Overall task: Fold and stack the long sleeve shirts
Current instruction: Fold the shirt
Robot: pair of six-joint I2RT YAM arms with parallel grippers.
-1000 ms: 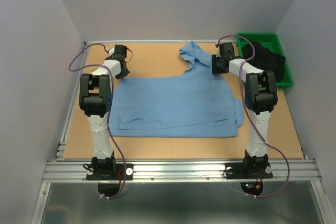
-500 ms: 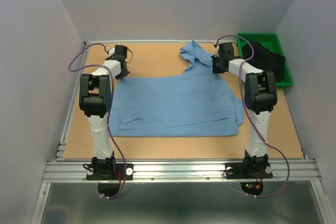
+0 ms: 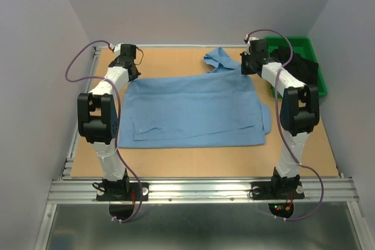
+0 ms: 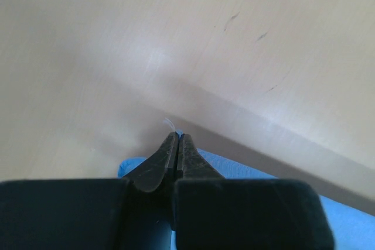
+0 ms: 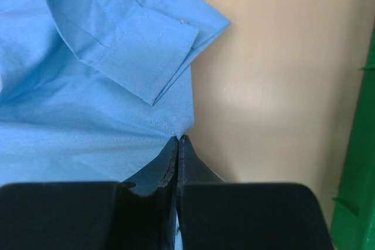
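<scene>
My left gripper moves back toward the base next, then brings the raised shirt corner down onto the shirt's body (image 3: 134,125).
A light blue long sleeve shirt (image 3: 193,109) lies spread across the middle of the wooden table, with one cuffed sleeve (image 3: 221,59) bunched at the far side. My left gripper (image 3: 126,71) is shut on the shirt's far left corner (image 4: 234,171); blue cloth shows under its fingers (image 4: 176,147). My right gripper (image 3: 249,69) is shut on the far right corner, pinching the fabric edge (image 5: 180,127) at its tips (image 5: 179,141). The sleeve cuff (image 5: 140,51) lies just beyond those tips. Both held corners are raised off the table.
A green bin (image 3: 316,62) holding dark clothing (image 3: 299,65) stands at the far right, close to the right arm; its green wall (image 5: 357,162) shows beside the right gripper. Grey walls enclose the table (image 3: 176,162). A metal rail (image 3: 199,188) runs along the near edge.
The right gripper has shut on the shirt's far right corner. Both arms have moved straight up, lifting the shirt's far corners off the table.
</scene>
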